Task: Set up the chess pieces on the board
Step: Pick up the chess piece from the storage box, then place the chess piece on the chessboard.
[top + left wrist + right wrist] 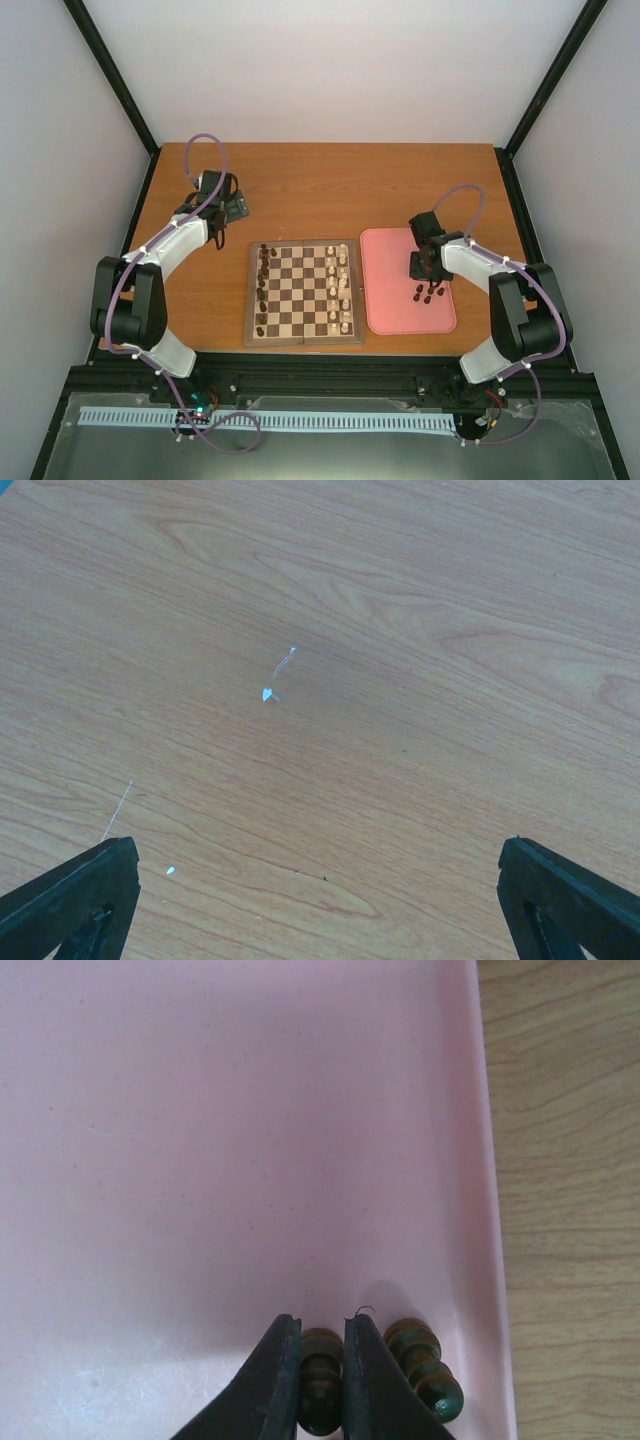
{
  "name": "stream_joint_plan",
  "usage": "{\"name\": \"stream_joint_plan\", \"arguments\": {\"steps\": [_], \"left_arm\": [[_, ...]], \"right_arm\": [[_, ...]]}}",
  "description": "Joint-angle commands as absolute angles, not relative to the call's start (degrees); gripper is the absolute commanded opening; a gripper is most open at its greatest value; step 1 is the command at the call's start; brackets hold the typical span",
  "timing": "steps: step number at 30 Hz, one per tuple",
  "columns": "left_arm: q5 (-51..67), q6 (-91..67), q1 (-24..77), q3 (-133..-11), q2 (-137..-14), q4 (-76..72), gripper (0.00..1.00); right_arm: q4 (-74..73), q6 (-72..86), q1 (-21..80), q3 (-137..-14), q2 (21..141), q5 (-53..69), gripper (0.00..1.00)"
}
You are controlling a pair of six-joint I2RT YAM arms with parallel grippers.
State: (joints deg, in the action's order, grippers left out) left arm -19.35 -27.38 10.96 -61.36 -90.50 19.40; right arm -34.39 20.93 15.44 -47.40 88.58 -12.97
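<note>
My right gripper will lift, cross left in the top view to the square beside the lone second-row dark piece (274, 263), lower and release, since that square is empty.
The wooden chessboard (303, 292) lies at the table's middle. Dark pieces (263, 290) stand along its left side, cream-white ones along its right. A few dark pieces (428, 293) lie on the pink tray (390, 300) to the board's right. My right gripper (321, 1332) is down on the tray, shut on a dark chess piece (322, 1380) lying between its fingers; it also shows in the top view (420, 268). Another dark piece (425, 1368) lies just right of it. My left gripper (320, 900) is open and empty over bare table, just behind the board's back left corner (225, 205).
The tray's right rim (480, 1160) runs close beside the right gripper, with wood table (570, 1160) beyond. Small white specks (268, 693) lie on the table under the left gripper. Black frame posts stand at the table's corners.
</note>
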Motion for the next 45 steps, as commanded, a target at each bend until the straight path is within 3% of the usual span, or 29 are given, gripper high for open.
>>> {"name": "stream_joint_plan", "arguments": {"steps": [1,7,13,19,24,33,45], "left_arm": [[-20.5,-27.1,11.2,-63.1,-91.0,19.7,1.00],[-20.6,-27.0,11.2,-63.4,-91.3,19.9,1.00],[-20.7,-27.1,11.2,-63.4,-91.1,20.0,1.00],[-20.5,-27.1,11.2,-63.5,-91.4,20.0,1.00],[-20.0,-27.0,11.2,-63.3,-91.2,20.0,1.00],[-19.6,-26.9,11.2,-62.8,-90.4,19.9,1.00],[-19.9,-26.9,11.2,-63.2,-91.1,19.9,1.00]], "right_arm": [[-34.2,21.0,15.0,-47.4,88.4,-12.4,0.03],[-38.0,21.4,16.5,-52.4,83.1,-9.5,0.03],[-42.8,23.5,28.5,-62.7,83.1,-10.1,0.03],[-45.1,24.4,45.2,-77.3,92.0,-9.9,0.03],[-46.2,22.9,53.2,-90.6,103.6,-7.9,0.03],[-48.1,20.2,55.2,-104.0,119.7,-2.9,0.03],[-47.5,19.1,55.2,-109.7,127.2,1.2,0.03]]}}
